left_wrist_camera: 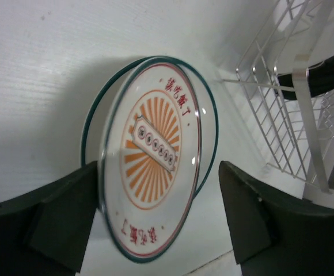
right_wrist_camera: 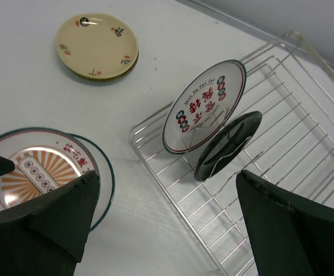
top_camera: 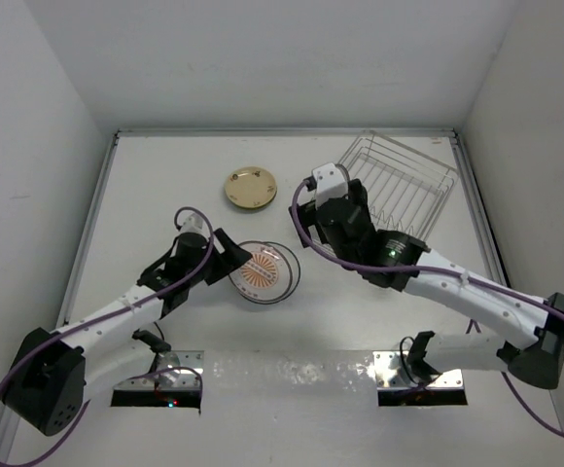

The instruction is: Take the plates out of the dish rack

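My right gripper moves away from my base next, turns and lowers to the near rim of the white plate with red characters.
The dish rack sits at the back right. In the right wrist view a white plate with red characters and a black plate stand on edge between the dish rack's prongs. My right gripper hovers open over the rack's near-left corner, nothing between its fingers. On the table a white plate with an orange sunburst leans tilted on a teal-rimmed plate. My left gripper straddles its near edge, open. The right finger is clear of it.
A tan plate lies flat at the back centre of the table, with a darker rim showing beneath it. White walls close in the table on three sides. Purple cables trail along both arms.
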{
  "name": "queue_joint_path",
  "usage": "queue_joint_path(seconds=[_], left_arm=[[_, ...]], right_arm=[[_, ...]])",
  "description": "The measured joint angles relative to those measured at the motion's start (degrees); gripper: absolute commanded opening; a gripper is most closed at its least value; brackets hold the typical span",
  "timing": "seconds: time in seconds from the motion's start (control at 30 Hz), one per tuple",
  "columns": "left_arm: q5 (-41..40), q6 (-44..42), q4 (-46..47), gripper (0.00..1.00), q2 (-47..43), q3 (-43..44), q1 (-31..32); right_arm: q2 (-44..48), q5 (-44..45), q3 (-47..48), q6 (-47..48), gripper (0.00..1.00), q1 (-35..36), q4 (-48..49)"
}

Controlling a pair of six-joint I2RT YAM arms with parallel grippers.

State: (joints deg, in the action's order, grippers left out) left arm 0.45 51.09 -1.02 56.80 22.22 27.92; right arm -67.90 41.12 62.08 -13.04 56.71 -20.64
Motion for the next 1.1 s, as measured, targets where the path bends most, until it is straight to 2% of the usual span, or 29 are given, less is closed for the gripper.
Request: queue_joint_path(seconds=[0.07, 0.13, 0.3, 0.43, 0.53, 0.73, 0.93, 0.97, 1.03, 1.07, 1.1], left_arm=[[-0.02, 0.0, -0.02, 0.93, 0.15, 0.02, 0.02], [-0.7, -0.31, -0.92, 1.0, 0.76, 0.33, 0.24], [-3.21, -2.47, -5.95, 1.0, 3.63, 4.04, 1.05], [-4.2, -4.04, -7.65, 1.0, 3.96, 5.44, 1.27], [-2.1, -5.88, -7.15, 1.0, 4.72, 5.55, 1.27], [0.0, -7.78, -7.8, 1.0, 9.92, 6.93, 1.38], [-3.96, -8.22, -11.54, 1.0, 2.29, 6.99, 1.38], [-4.46, -8.37, -12.11, 1.0, 0.48, 7.1, 1.38], [-5.05, -8.63, -13.57, 1.0, -2.8, 7.78, 1.38], [-5.18, -8.81, -14.4, 1.0, -4.13, 8.24, 1.38], [-5.29, -9.01, -15.41, 1.0, -5.7, 8.92, 1.38]], right_arm=[[-2.27, -0.9, 1.27, -2.62, 0.99, -1.64, -1.14], [-5.38, -2.84, 3.82, -5.38, 0.99, -4.02, -1.79], [-15.89, -7.63, 13.35, -14.56, 0.99, -12.9, -4.04], [-27.32, -6.97, 25.64, -22.99, 0.99, -15.96, -9.55], [-34.32, -7.08, 32.61, -28.48, 0.99, -17.16, -12.46], [-41.07, -5.99, 34.71, -34.64, 0.99, -18.21, -14.97], [-44.37, 0.22, 38.47, -37.77, 0.99, -18.32, -18.14], [-44.39, 1.14, 38.66, -38.05, 0.97, -18.34, -18.27], [-44.65, 2.71, 39.1, -38.4, 0.89, -18.34, -18.56], [-44.96, 3.39, 39.26, -38.45, 0.78, -18.34, -18.49], [-45.33, 4.0, 39.45, -38.4, 0.71, -18.38, -18.47]])
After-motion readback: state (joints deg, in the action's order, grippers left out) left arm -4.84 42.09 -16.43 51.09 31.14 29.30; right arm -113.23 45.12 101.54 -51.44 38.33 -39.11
